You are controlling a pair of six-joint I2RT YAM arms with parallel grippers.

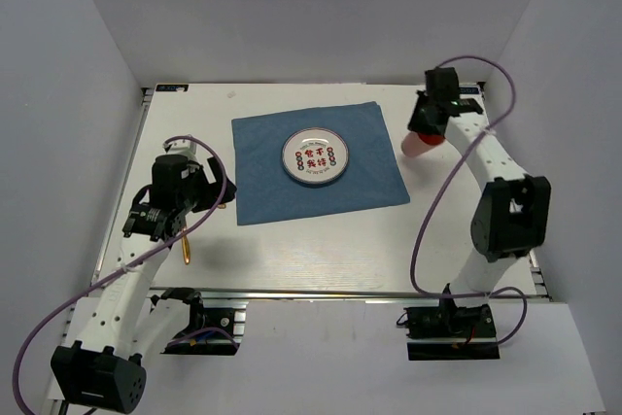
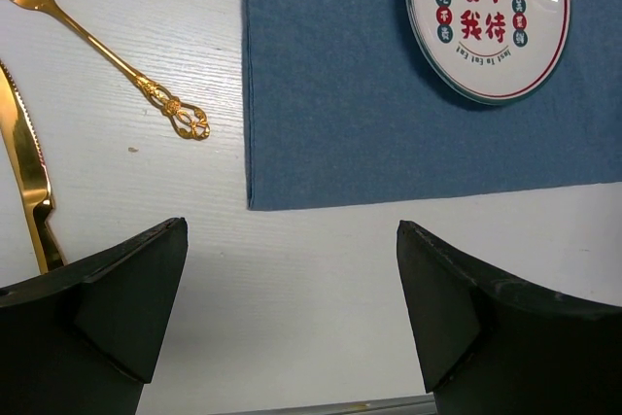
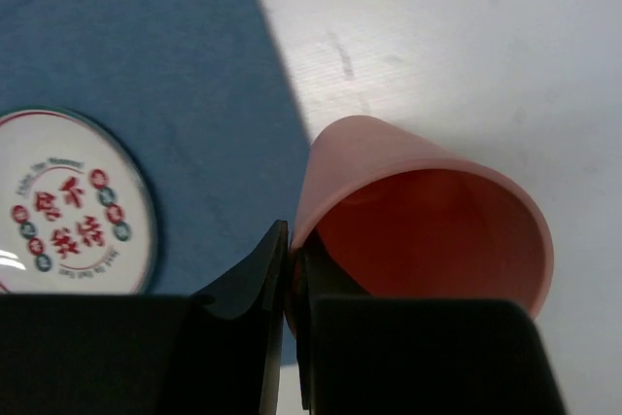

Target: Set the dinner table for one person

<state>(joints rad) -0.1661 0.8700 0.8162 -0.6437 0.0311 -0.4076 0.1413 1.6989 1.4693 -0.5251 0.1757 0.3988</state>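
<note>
The cloth's far corner nearest the robot's right gripper is bare, so the right gripper needs to move outward and left in the top view to release the cup there.
The white dinner table carries a blue cloth with a round plate printed in red characters. My right gripper is shut on the rim of a pink cup just past the cloth's right edge; one finger is inside the cup, one outside. I cannot tell if the cup touches the table. My left gripper is open and empty over bare table left of the cloth. A gold fork and a gold knife lie on the table by it.
The knife's end shows below the left wrist in the top view. The metal rail runs along the table's near edge. White walls enclose the table at the back and on both sides.
</note>
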